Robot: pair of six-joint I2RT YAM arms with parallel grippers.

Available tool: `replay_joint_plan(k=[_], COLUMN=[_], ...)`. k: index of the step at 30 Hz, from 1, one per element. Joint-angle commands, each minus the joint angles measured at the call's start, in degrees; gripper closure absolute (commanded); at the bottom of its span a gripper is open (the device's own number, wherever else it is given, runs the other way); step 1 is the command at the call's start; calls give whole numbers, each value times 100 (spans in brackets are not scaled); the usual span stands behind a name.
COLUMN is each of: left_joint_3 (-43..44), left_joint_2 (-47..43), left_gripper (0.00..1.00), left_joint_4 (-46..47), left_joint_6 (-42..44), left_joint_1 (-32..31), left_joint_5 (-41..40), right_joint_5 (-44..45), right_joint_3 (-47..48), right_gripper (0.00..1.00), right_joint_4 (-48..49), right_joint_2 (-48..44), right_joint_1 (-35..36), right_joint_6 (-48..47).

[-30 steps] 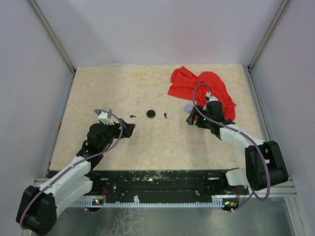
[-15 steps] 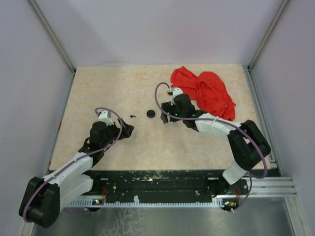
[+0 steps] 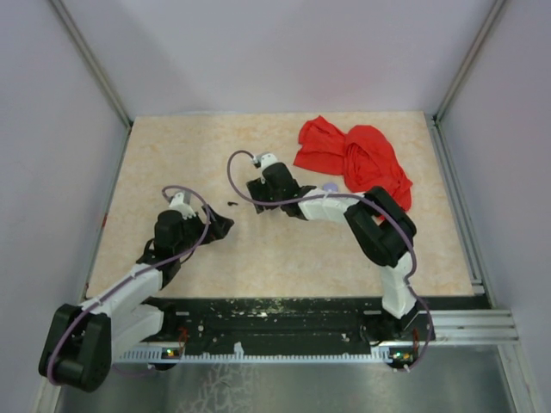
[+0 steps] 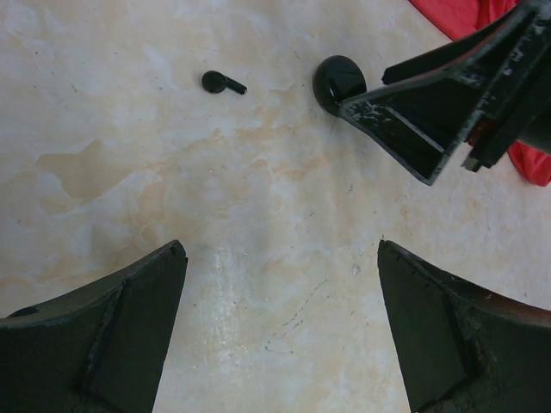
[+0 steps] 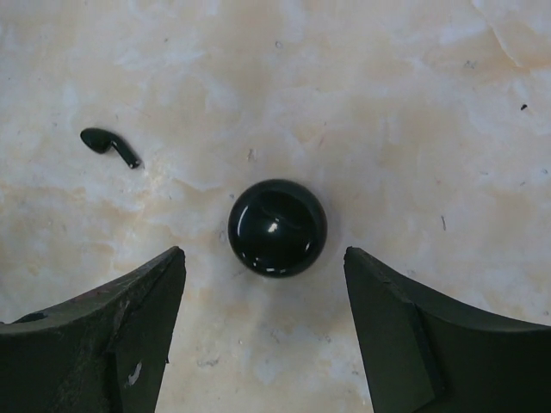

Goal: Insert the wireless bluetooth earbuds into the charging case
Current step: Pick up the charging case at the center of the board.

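The round charging case [image 5: 277,228] is just below my right gripper, centred between its fingers, so I need to lower my right gripper onto the case next and close the fingers on opposite sides of it.
The charging case [image 5: 277,227] is a glossy round black puck on the table, closed. It lies just ahead of my right gripper [image 5: 263,254], which is open and empty, with a fingertip [image 5: 164,268] on each side below it. One black earbud [image 5: 110,144] lies to the case's left; it also shows in the top view [image 3: 232,204] and in the left wrist view [image 4: 222,83]. The second earbud is hidden. In the top view the right gripper [image 3: 258,200] covers the case. My left gripper [image 4: 280,249] is open and empty, short of the earbud and the case [image 4: 337,82].
A crumpled red cloth [image 3: 353,159] lies at the table's back right. A small lavender disc [image 3: 330,187] sits beside it, behind the right forearm. The right gripper's fingers [image 4: 448,103] reach into the left wrist view. The table [image 3: 172,146] has walls on three sides.
My right arm has swung left from beside the red cloth to over the charging case. The left gripper has barely moved. The earbud right of the case is no longer in view.
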Motion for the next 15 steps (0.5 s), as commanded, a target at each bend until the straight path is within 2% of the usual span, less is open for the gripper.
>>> replay_joint_plan(k=[1,7,15], left_joint_3=[52,34,15], left_joint_2=[-80,-93,-99], left_gripper=[4,4,4], left_joint_4=[197,210,241], left_joint_6=[-81,-136,-160], left_joint_1=[48,55,54], left_joint_5=[179,246,299], right_joint_5=[423,969,1273], right_joint_3=[617,1147,1119], right_gripper=[26,31,41], right_joint_4=[47,-373,-495], right_joint_2=[398,926,1064], right_joint_1=[142,321,343], right_joint_6=[-99,-126,-59])
